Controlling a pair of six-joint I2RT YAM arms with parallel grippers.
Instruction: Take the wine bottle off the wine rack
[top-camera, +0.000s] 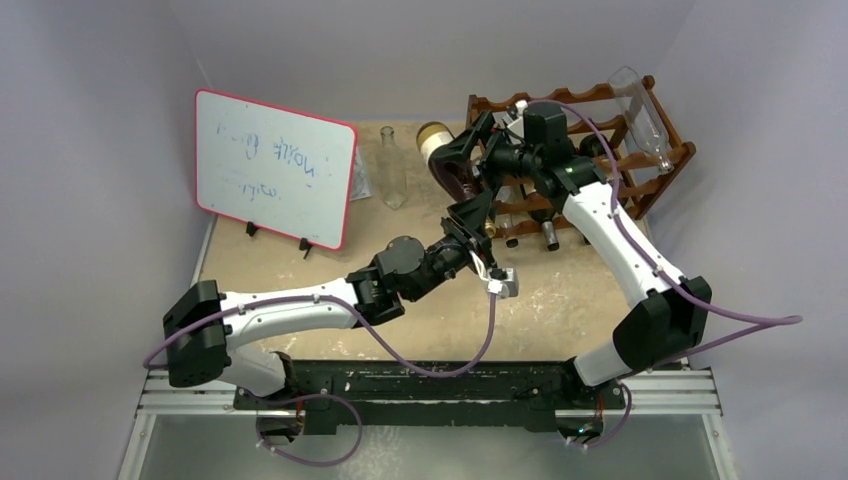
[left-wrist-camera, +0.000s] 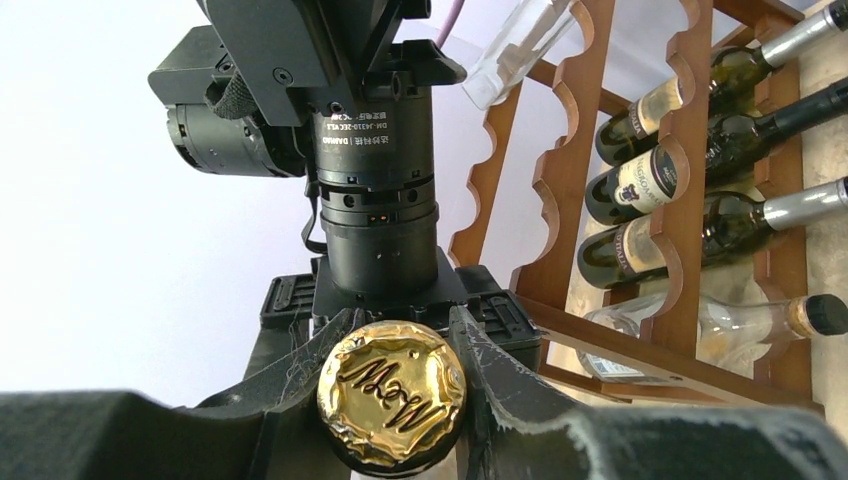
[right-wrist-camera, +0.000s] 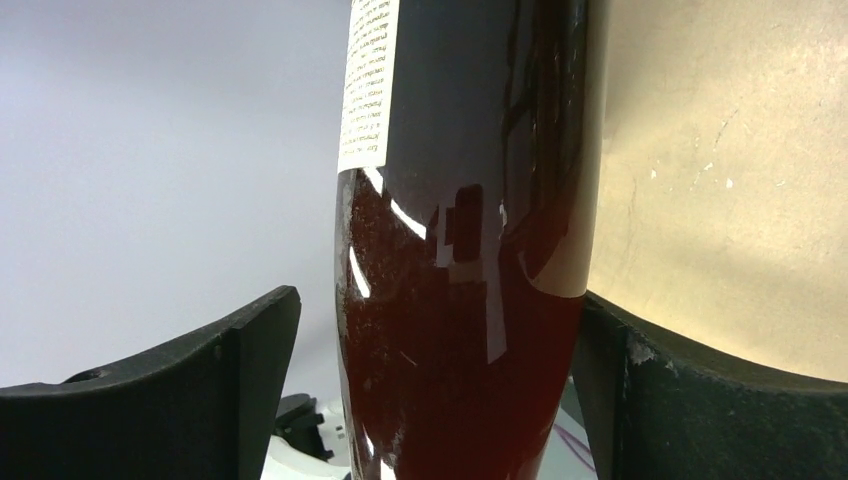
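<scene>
I should next swing my left gripper toward the whiteboard, turning the bottle upright, and then release it, because the bare tabletop there is to the gripper's left in the top view.
The wine bottle (top-camera: 458, 185) is dark red with a gold foil cap (left-wrist-camera: 392, 395). It hangs tilted in the air just left of the reddish-brown wine rack (top-camera: 610, 150), clear of the rails. My left gripper (top-camera: 480, 226) is shut on its neck, and in the left wrist view the fingers (left-wrist-camera: 490, 365) press both sides just under the cap. My right gripper (top-camera: 466, 150) stands open around the bottle's wide body (right-wrist-camera: 460, 250). In the right wrist view its left finger (right-wrist-camera: 240, 340) stands off the glass, while the right finger (right-wrist-camera: 640, 380) sits right beside it.
A red-edged whiteboard (top-camera: 275, 168) stands at the back left. An empty clear bottle (top-camera: 392, 170) stands upright beside it. Several dark bottles (left-wrist-camera: 680, 170) lie in the rack's tiers, and a clear bottle (top-camera: 640, 110) rests on its top. Grey walls close in the table (top-camera: 300, 270).
</scene>
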